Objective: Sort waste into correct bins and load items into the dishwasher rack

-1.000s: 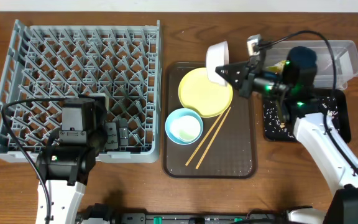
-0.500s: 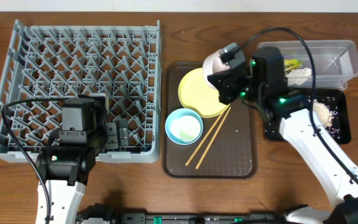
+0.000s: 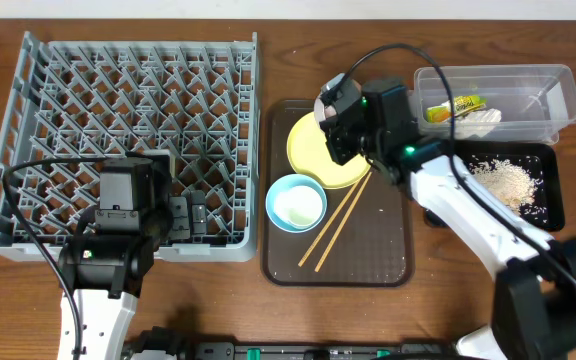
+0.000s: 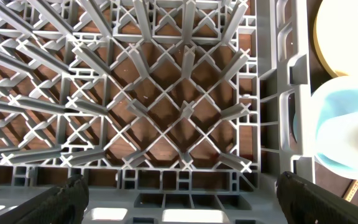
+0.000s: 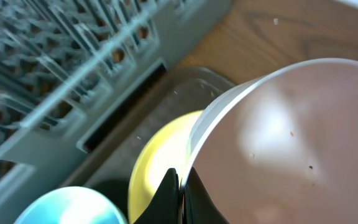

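My right gripper should next lower the tilted white-pinkish bowl until it rests on the yellow plate (image 3: 318,165) (image 5: 160,152) and let go of the bowl's rim, because that plate is empty below my right gripper.
My right gripper (image 3: 334,112) is shut on the rim of the white-pinkish bowl (image 5: 278,124) and holds it tilted over the far edge of the yellow plate (image 3: 318,165). In the overhead view the arm hides most of that bowl. The light-blue bowl (image 3: 295,203), white inside, and the wooden chopsticks (image 3: 336,220) lie on the brown serving tray (image 3: 368,255). The clear tub (image 3: 558,85) holds the yellow-green wrapper (image 3: 454,106) and a white scrap (image 3: 480,119). Rice bits (image 3: 503,182) lie in the black tray (image 3: 550,205). My left gripper (image 4: 179,208) is open above the grey rack (image 3: 128,90).
The rack's front wall (image 4: 185,186) is right under my left fingers, with the blue bowl (image 4: 344,134) just beyond its right side. The rack's near corner (image 5: 73,81) shows to the left in the right wrist view. Bare wooden table (image 3: 468,290) lies in front of the bins.
My right gripper has swung left with the white-pinkish bowl, from beside the bins to over the yellow plate. The rice pile in the black tray is now uncovered. The left arm has not moved.
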You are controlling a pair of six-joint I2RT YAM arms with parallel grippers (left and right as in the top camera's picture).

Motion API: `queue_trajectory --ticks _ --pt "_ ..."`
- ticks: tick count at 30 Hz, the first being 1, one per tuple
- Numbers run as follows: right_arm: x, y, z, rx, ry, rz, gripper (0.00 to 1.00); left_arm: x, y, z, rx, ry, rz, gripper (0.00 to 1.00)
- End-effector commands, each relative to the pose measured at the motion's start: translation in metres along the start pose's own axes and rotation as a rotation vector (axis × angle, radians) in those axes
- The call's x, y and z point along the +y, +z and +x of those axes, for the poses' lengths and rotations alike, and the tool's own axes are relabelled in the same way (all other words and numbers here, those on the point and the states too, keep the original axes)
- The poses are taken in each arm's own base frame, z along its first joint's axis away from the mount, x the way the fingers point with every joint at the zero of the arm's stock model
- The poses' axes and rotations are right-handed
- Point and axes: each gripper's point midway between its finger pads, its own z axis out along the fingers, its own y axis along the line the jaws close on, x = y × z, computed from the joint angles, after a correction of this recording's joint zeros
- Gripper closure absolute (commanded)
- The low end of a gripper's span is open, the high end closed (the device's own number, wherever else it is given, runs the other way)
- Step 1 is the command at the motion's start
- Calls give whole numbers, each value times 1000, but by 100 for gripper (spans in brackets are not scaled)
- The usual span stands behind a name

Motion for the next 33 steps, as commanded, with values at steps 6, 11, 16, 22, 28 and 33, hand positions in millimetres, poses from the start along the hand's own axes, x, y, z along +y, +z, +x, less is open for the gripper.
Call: queue_trajectory --ticks 6,11,16,22,28,33 --pt "5 30 24 76 -24 1 99 -3 -5 -8 -21 -13 12 2" --pt "10 46 43 130 -21 -12 99 -3 -5 -8 -21 -13 12 2" --pt "12 47 49 153 -19 -18 85 -3 -5 -8 -21 -12 12 2" --pt "18 42 58 195 -3 -47 65 -3 -5 -8 -21 -13 12 2" --pt "31 0 40 181 18 -69 60 -3 -5 -8 -22 -13 13 2" --pt "43 -36 26 154 55 -86 56 -3 -5 -9 -28 -13 13 2"
